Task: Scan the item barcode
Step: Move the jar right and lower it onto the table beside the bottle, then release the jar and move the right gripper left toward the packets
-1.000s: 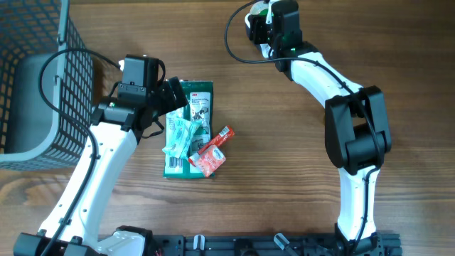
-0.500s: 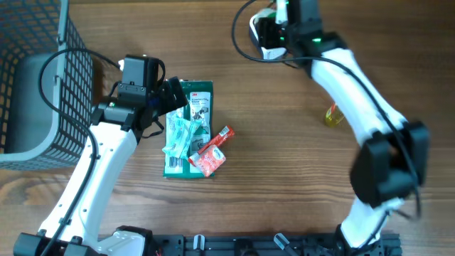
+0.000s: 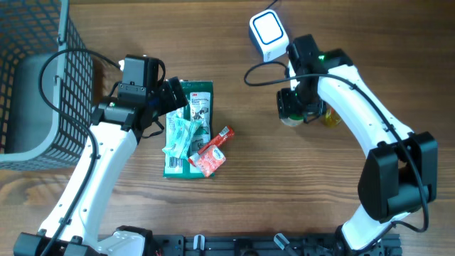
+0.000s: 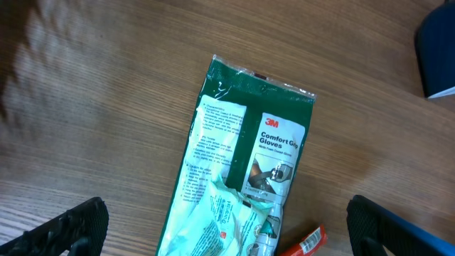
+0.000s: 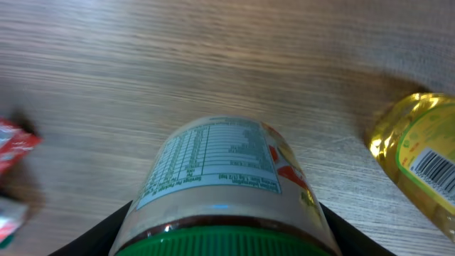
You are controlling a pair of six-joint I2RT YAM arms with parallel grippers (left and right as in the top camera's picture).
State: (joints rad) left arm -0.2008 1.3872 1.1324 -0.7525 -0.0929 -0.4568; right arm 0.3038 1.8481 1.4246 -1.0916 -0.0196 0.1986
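Note:
My right gripper lowers the jar onto the bare wood beside the yellow bottle next and releases it, since the jar hangs above that spot.
A jar with a green lid and a nutrition label is clamped between the fingers of my right gripper. From overhead, that gripper hangs over the table with the jar beside a yellow bottle. The white scanner lies at the back, away from the jar. My left gripper stands open above a green 3M glove package, its fingers wide on either side and holding nothing.
A pale green packet and a red packet lie on the glove package. A wire basket takes up the far left. The yellow bottle lies right of the jar, barcode showing.
My right arm has swung from over the scanner at the back down toward the yellow bottle, carrying the jar. The left arm has not moved.

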